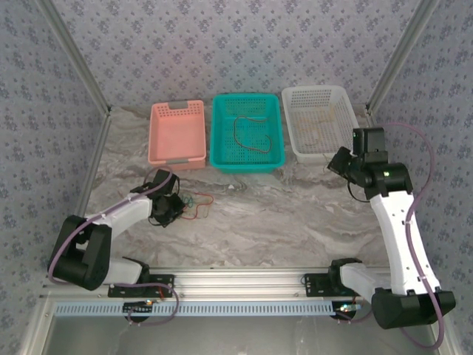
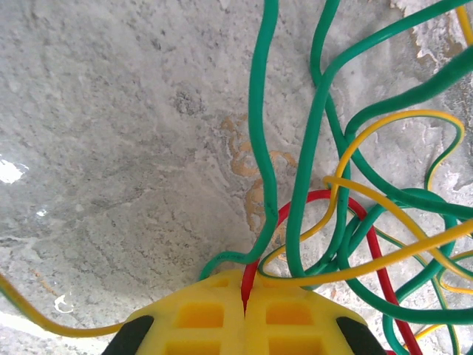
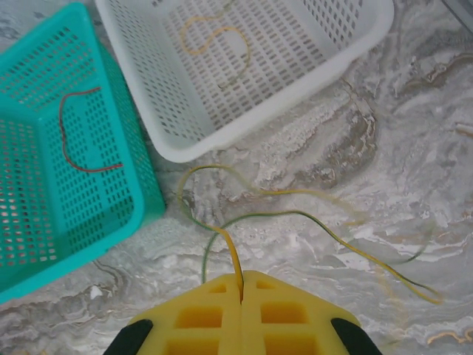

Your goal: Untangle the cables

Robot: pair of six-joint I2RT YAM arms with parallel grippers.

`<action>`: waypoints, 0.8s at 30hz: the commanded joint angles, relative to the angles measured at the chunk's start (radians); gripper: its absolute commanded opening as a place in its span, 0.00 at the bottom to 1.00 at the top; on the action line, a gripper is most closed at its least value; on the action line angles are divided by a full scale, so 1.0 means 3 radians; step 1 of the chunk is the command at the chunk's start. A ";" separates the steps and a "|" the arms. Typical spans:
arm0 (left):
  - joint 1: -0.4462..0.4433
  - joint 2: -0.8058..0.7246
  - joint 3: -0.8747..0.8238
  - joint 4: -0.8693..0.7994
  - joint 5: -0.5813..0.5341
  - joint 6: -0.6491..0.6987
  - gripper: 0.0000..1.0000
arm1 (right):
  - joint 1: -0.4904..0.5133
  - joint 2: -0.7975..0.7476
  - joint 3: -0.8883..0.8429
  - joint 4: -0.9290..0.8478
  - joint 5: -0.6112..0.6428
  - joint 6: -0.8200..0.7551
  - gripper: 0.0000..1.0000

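The white basket (image 1: 319, 124) (image 3: 240, 63) stands outward of my right gripper. Next, my right gripper rises and moves outward over it, releasing the cable where a yellowish one already lies.
The cables lie as a tangle (image 1: 194, 203) of green (image 2: 259, 111), yellow (image 2: 403, 115) and red (image 2: 373, 245) wires on the marble table, left of centre. My left gripper (image 2: 246, 285) is low at the tangle's left side (image 1: 174, 208), shut on one end of the red cable. My right gripper (image 1: 338, 159) hangs above the table in front of the white basket. In its wrist view the right gripper (image 3: 242, 285) is shut on a thin yellow-green cable (image 3: 233, 252), which dangles in the air above the table.
Three baskets stand in a row at the back: pink (image 1: 157, 137), teal (image 1: 220, 133) with a brown-red cable (image 3: 74, 137) in it, and white (image 1: 295, 140) with a yellowish cable (image 3: 218, 37) inside. Patterned walls close in the left, right and back.
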 commanded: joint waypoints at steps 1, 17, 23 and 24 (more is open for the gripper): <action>-0.0027 -0.0054 -0.0025 -0.0028 -0.0009 -0.0020 0.00 | -0.0038 -0.0054 0.0266 -0.0151 0.0019 -0.0071 0.00; -0.0370 -0.0248 0.0198 -0.0062 0.0158 -0.0159 0.00 | -0.0188 0.0447 0.1303 0.0534 -0.0260 -0.0062 0.00; -0.0530 -0.0222 0.0219 -0.0022 0.0166 -0.0232 0.00 | -0.0253 0.0852 0.1801 0.0762 -0.0376 -0.0065 0.00; -0.0543 -0.0215 0.0218 -0.0012 0.0167 -0.0244 0.00 | -0.0261 0.0909 0.1864 0.0799 -0.0383 -0.0070 0.00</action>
